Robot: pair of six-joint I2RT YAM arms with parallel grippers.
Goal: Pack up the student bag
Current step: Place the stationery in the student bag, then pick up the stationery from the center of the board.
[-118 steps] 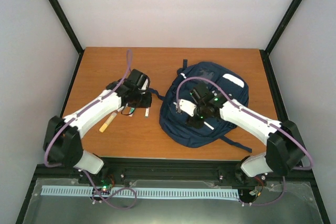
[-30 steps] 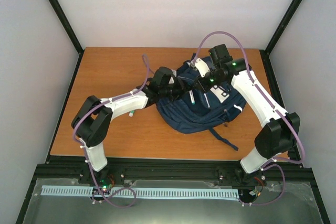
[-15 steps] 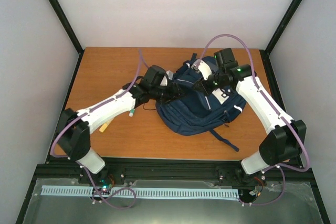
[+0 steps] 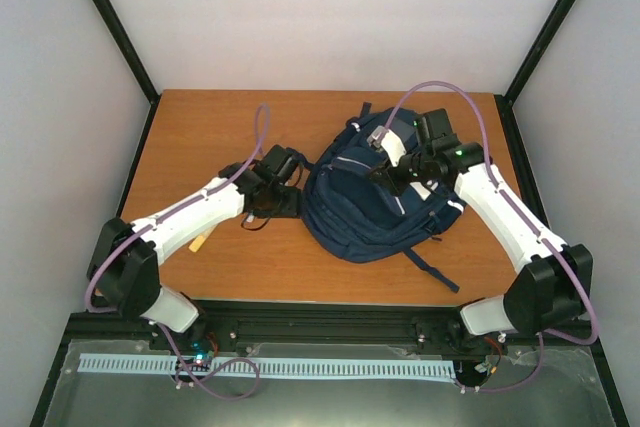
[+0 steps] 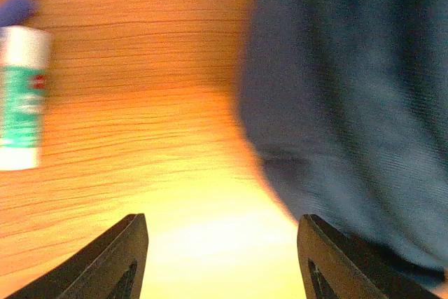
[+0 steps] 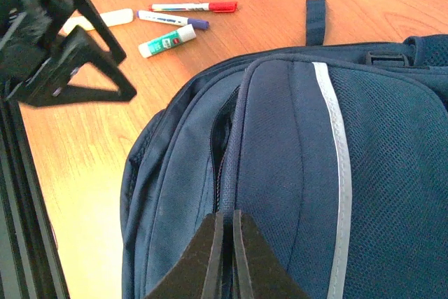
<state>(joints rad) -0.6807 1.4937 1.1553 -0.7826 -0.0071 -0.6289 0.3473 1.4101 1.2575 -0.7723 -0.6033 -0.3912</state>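
Observation:
The glue stick's green body [image 5: 22, 107] is the next thing for my left gripper to reach, so I need to move it away from the bag, then down.
The navy student bag [image 4: 365, 212] lies on the right half of the table, its white stripe [image 6: 334, 138] showing in the right wrist view. My right gripper [image 4: 385, 175] rests on top of the bag. Its jaws [image 6: 227, 213] are shut on the bag's zipper seam, beside a dark slit of open zipper [image 6: 222, 120]. My left gripper [image 4: 293, 197] hangs just off the bag's left edge. It stands open over bare wood [image 5: 222, 218] with nothing between its fingers, and the bag's fabric [image 5: 350, 103] is close on its right.
Left of the bag lie a green-and-white glue stick [image 6: 166, 40], a purple-capped marker [image 6: 171, 19], a red-capped marker [image 6: 192, 7] and a cream-coloured stick [image 4: 198, 242]. A loose bag strap [image 4: 432, 269] trails toward the table's near edge. Black frame rails border the table.
My left gripper has drawn back leftward from the bag's opening and opened. The right gripper has come down with the bag's top, and the bag lies flatter.

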